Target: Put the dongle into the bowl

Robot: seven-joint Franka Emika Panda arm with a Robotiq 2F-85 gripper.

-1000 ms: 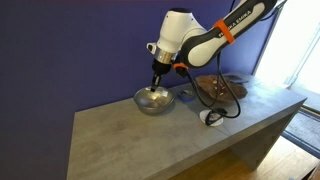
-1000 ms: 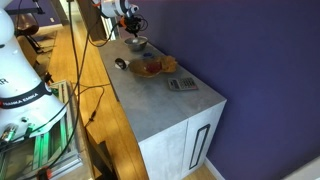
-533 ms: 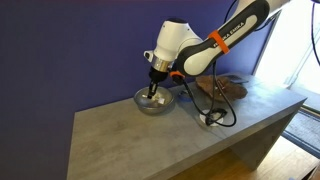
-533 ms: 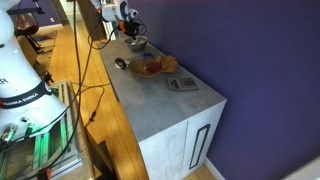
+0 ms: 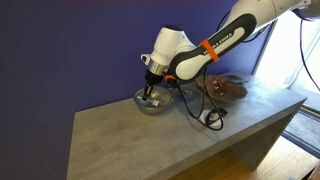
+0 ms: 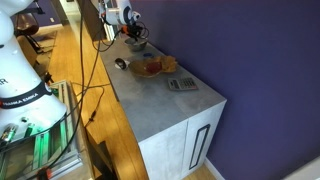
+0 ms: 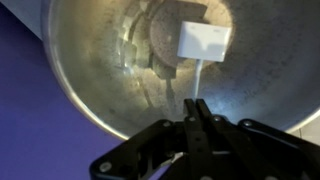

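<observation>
My gripper needs to go up and outward to let go of the end of the dongle's stem over the bowl's far rim (image 5: 137, 98) (image 7: 118, 132), since that rim is outward of its fingers.
The shiny silver bowl (image 5: 153, 102) stands at the back of the grey counter and shows in both exterior views (image 6: 137, 43). My gripper (image 5: 150, 92) reaches down into it. In the wrist view the bowl's wall (image 7: 90, 70) fills the picture. The white dongle (image 7: 205, 42) hangs inside the bowl, its squarish head low over the bottom. Its thin stem runs up to my gripper (image 7: 197, 103), whose jaws are pressed together on the stem's end.
A brown wooden tray (image 5: 222, 88) lies beside the bowl. A black cable (image 5: 200, 108) trails from the arm to a black-and-white rounded object (image 5: 212, 117) near the counter's front edge. A calculator (image 6: 181, 84) and orange items (image 6: 150, 67) lie further along.
The gripper has sunk lower into the bowl and the arm has leaned a little further over it. The jaws stay shut on the dongle.
</observation>
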